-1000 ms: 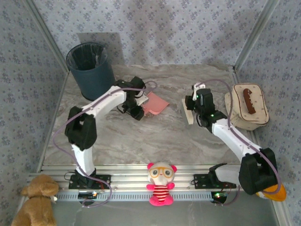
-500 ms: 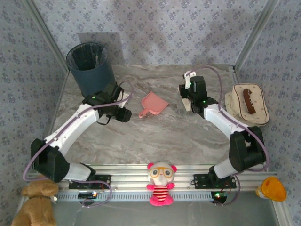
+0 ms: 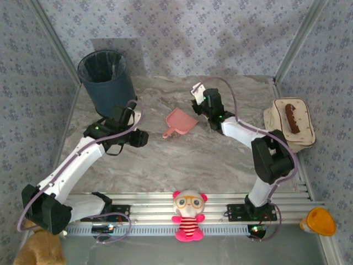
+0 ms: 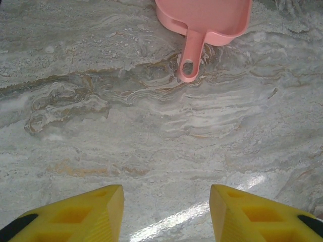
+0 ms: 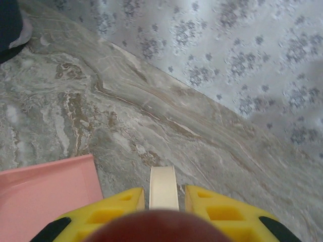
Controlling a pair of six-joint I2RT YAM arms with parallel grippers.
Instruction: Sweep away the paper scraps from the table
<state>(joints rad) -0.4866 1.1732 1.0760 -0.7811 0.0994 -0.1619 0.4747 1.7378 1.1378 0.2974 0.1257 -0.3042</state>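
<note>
Next I will move my right gripper back and down to release the cream brush (image 5: 163,186) in the pink dustpan's tray (image 5: 46,201), which lies open and empty below and back of it.
The pink dustpan (image 3: 181,122) lies flat on the marble table (image 3: 182,165), handle toward the near left. My left gripper (image 3: 143,138) hovers open to its left with nothing between its yellow fingers (image 4: 101,206). In the left wrist view, the gripper (image 4: 166,201) has the dustpan (image 4: 204,17) well ahead of it. My right gripper (image 3: 197,98) is just right of the pan's far edge, shut on a cream brush (image 5: 163,186) with a dark brown rounded top. The pan's corner (image 5: 45,196) shows at its left. The paper scraps are out of view.
A dark blue bin (image 3: 106,80) with a liner stands at the far left. A beige case (image 3: 289,124) with a brown piece on top sits at the right edge. A pink plush toy (image 3: 188,214) sits on the front rail.
My left gripper let go of the dustpan and drew back to the left; the pan stays on the table. My right arm swung left and farther back with the brush, toward the pan.
</note>
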